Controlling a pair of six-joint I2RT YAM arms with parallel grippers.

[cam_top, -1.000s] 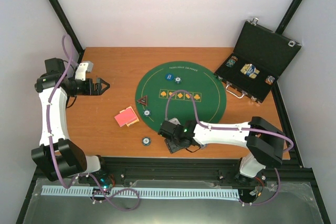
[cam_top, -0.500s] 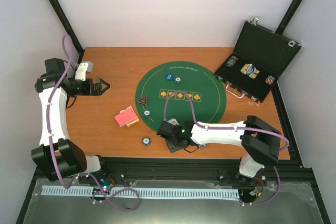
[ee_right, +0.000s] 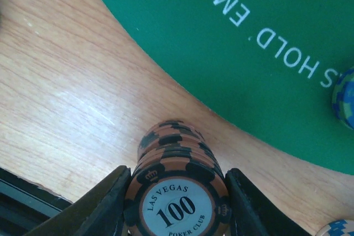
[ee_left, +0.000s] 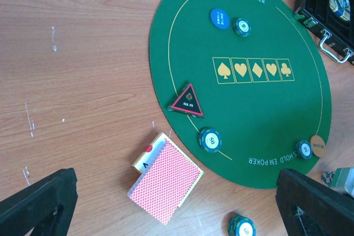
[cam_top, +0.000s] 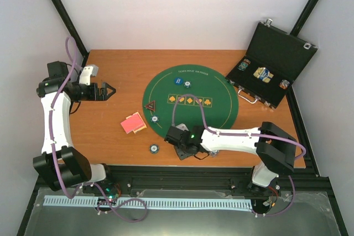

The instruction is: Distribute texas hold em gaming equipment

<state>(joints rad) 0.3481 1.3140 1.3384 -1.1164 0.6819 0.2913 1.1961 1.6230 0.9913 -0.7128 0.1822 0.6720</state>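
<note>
My right gripper will next lift the stack, carry it outward and lower it beside the chip near the triangular marker, as the green mat is clear there.
A stack of orange-and-black poker chips, the top one marked 100, stands on the wood just off the near edge of the green mat. My right gripper is shut on this stack, one finger against each side. A deck of red-backed cards lies on the wood left of the mat, with a face-up card under it. Chips lie on the mat, and stacks of chips on the wood. My left gripper is open with nothing in it, far left above the table.
On the mat lie a triangular marker, a blue chip and a green chip. A black case stands open at the back right with chips inside. Two blue chips lie right of my right gripper.
My right gripper's jaws have come together on the chip stack, and the arm has shifted a little to the left. The left arm has not moved.
</note>
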